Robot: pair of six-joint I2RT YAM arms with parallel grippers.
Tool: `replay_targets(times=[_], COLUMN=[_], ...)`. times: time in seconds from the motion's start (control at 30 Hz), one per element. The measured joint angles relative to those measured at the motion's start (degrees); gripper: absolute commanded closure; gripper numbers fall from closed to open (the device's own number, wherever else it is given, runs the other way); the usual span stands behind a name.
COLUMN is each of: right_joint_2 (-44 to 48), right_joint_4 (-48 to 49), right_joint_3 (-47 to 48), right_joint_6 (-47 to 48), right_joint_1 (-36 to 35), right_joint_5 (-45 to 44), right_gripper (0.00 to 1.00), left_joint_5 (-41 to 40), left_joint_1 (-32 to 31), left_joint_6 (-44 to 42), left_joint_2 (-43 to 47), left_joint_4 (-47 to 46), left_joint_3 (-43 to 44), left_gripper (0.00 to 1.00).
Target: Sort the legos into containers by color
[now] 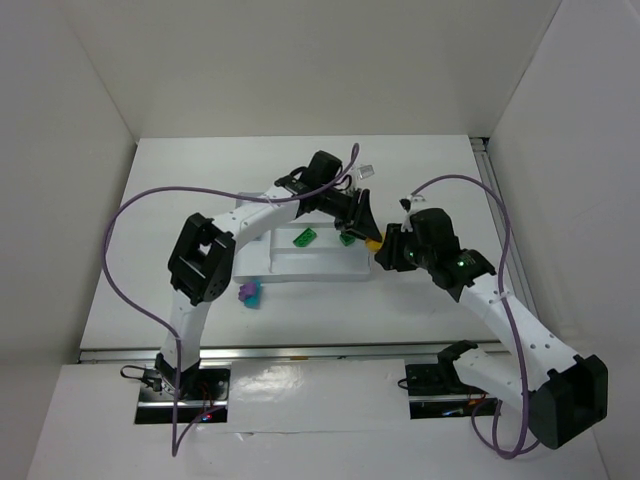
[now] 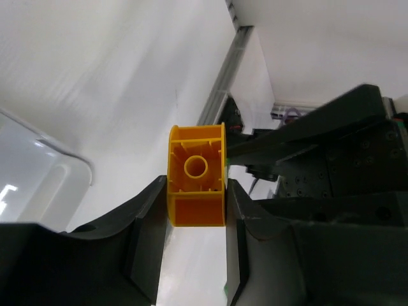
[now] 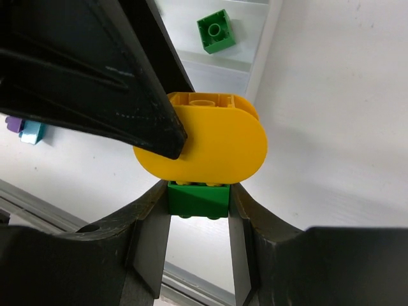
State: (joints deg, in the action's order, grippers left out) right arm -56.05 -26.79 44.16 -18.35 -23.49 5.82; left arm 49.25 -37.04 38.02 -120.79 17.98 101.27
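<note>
My right gripper carries the green lego left in the top view next and releases it over the tray's middle section, since it holds green legos.
My left gripper [image 1: 362,222] [image 2: 196,189] is shut on an orange-yellow lego [image 2: 196,185] [image 1: 372,241] just past the right end of the white tray [image 1: 300,262]. My right gripper [image 1: 383,250] [image 3: 198,195] is shut on a green lego [image 3: 198,199] that is stuck to the yellow one [image 3: 210,143]. The two grippers meet tip to tip above the table. Another green lego [image 1: 303,238] [image 3: 215,30] lies in a tray compartment. A second spot of green [image 1: 347,238] shows beside the left gripper. A purple lego [image 1: 242,292] [image 3: 13,122] and a teal lego [image 1: 254,297] [image 3: 30,132] lie together on the table by the tray's near left corner.
The left gripper's black finger [image 3: 95,70] fills the upper left of the right wrist view. The tray's rounded corner [image 2: 38,172] shows at the left of the left wrist view. White walls enclose the table, and a metal rail [image 1: 300,352] runs along its near edge.
</note>
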Motion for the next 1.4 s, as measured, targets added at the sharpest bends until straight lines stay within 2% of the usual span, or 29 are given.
replay_targets(times=[0.27, 0.5, 0.73, 1.03, 1.07, 1.13, 1.17, 1.27, 1.4], right_joint_2=[0.8, 0.1, -3.9, -8.9, -9.1, -9.4, -9.7, -11.3, -14.7], right_joint_4=[-0.3, -0.8, 0.1, 0.8, 0.8, 0.9, 0.9, 1.0, 1.2], right_joint_3=[0.1, 0.7, 1.3, 4.5, 4.6, 4.7, 4.8, 5.1, 6.6], right_joint_6=[0.0, -0.1, -0.8, -1.4, -1.3, -1.3, -1.3, -1.3, -1.4], right_joint_1=[-0.2, -0.2, -0.2, -0.3, -0.3, -0.3, -0.3, -0.4, -0.6], right_joint_5=[0.0, -0.9, -1.2, -2.0, -2.0, -2.1, -2.2, -2.2, -2.1], right_gripper=[0.86, 0.86, 0.86, 0.86, 0.86, 0.86, 0.86, 0.86, 0.86], left_joint_5=[-6.0, -13.6, -19.8, -26.6, -27.2, -28.6, -29.1, -30.6, -32.1], left_joint_1=[6.5, 12.0, 11.3, 8.3, 8.1, 8.0, 8.0, 8.0, 7.8], left_joint_6=[1.0, -3.0, -8.2, -12.6, -12.7, -12.8, -12.8, -13.2, -13.3], left_joint_2=[0.9, 10.3, 22.0, 18.6, 17.9, 17.1, 17.0, 17.0, 17.0], left_joint_4=[0.3, 4.9, 8.6, 10.3, 10.4, 10.6, 10.7, 10.8, 11.6], left_joint_3=[-2.9, -12.9, -23.6, -25.7, -25.7, -25.7, -25.7, -25.7, -25.6], left_gripper=[1.00, 1.00, 1.00, 0.98, 0.89, 0.54, 0.42, 0.14, 0.08])
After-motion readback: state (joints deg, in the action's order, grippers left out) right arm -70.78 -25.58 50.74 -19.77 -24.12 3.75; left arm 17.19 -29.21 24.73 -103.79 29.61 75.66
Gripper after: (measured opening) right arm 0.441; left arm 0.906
